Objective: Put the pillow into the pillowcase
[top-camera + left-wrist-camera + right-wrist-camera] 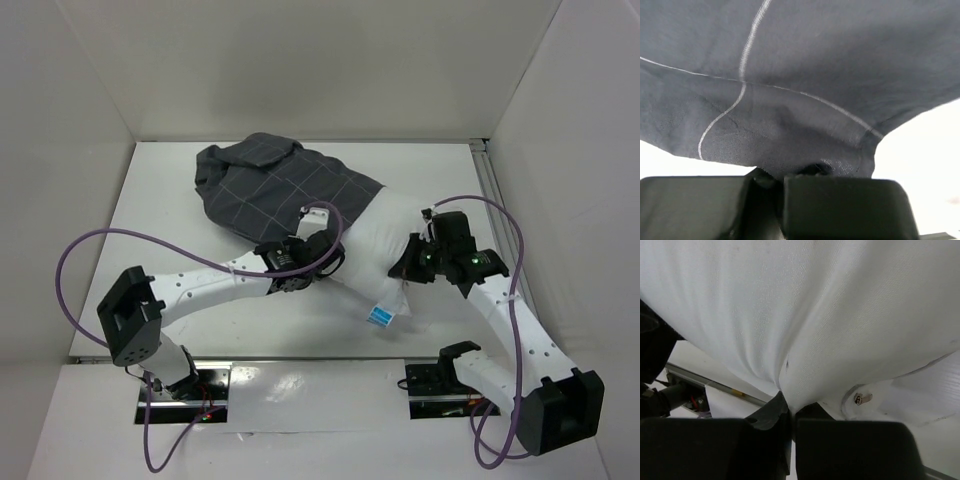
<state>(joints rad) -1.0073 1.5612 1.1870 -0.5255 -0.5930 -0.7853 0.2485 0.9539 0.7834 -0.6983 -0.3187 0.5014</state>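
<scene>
The hem goes up in my left gripper next, then outward toward the tabletop's far edge for release, because the pillow's near end sticks out of the pillowcase.
The dark grey checked pillowcase lies crumpled at the back middle of the table, covering the far end of the white pillow. The pillow's near end, with a small blue-and-white tag, sticks out toward the front. My left gripper is shut on the pillowcase's near edge; in the left wrist view the grey cloth bunches into the gripper. At the pillow's right side, my right gripper is shut on the pillow; the white fabric puckers into the gripper.
White walls enclose the table on three sides. A metal rail runs along the right edge of the table. Purple cables loop from both arms. The arm bases sit at the near edge.
</scene>
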